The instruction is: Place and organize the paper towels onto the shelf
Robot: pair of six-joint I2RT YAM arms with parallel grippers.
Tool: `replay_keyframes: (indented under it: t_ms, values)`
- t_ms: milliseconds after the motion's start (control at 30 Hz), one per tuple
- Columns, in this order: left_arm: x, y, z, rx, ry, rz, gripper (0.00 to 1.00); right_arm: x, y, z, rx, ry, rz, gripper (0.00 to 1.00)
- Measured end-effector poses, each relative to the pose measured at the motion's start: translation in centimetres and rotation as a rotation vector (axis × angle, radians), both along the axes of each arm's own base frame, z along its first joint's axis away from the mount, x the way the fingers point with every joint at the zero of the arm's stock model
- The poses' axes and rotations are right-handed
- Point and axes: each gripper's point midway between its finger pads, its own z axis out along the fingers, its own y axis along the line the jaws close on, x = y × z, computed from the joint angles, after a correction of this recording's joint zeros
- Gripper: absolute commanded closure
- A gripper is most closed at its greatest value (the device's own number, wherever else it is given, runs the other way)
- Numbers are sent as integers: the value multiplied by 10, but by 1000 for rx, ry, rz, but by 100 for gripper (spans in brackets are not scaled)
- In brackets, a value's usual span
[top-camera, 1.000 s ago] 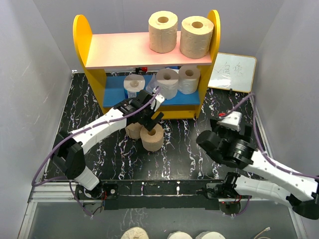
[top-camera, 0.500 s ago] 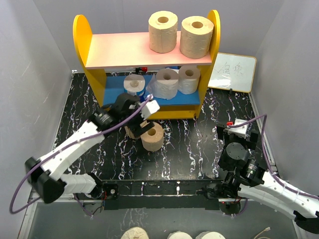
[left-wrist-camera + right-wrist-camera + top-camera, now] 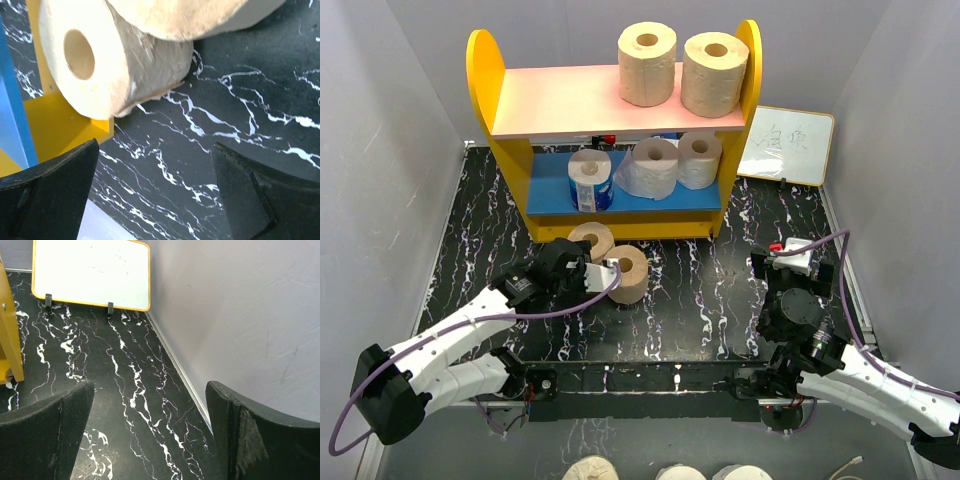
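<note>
The thin paper fold at the shelf-side roll's near rim is ahead of my left gripper, so next my left gripper will advance and close there, clear of the other roll.
The shelf (image 3: 485,75) stands at the back. Two tan paper towels (image 3: 647,63) (image 3: 715,72) stand on its pink top board. On the blue lower board are a blue-wrapped roll (image 3: 590,180) and two white rolls (image 3: 655,168) (image 3: 699,160). Two more tan rolls (image 3: 592,240) (image 3: 630,275) stand on the floor in front of the shelf. My left gripper (image 3: 605,272) (image 3: 155,200) is open and empty, low beside them; one roll (image 3: 100,55) lies just ahead of its fingers (image 3: 50,190). My right gripper (image 3: 795,262) (image 3: 150,440) is open and empty at the right.
A small whiteboard (image 3: 786,145) (image 3: 90,272) leans against the back right wall. Grey walls (image 3: 240,315) close in both sides. The shelf's yellow foot (image 3: 60,130) is near the left fingers. The floor is black marble-patterned.
My left arm has drawn back from the lower shelf to the floor rolls, leaving the blue-wrapped roll on the blue board. The right arm has stayed at the right.
</note>
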Motion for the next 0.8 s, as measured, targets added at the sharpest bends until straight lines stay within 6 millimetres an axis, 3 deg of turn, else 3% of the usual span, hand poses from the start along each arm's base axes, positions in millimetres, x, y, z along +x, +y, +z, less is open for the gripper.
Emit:
replay_keyframes:
  t_ms: [300, 533, 800]
  values:
    - [10, -24, -1, -38, -26, -47, 10, 0, 0, 2, 0, -3, 0, 9]
    - [14, -32, -9, -40, -14, -66, 28, 0, -1, 2, -5, 0, -3, 9]
    - [21, -39, -26, -30, -3, -61, 35, -5, -8, 6, 39, -28, -7, 10]
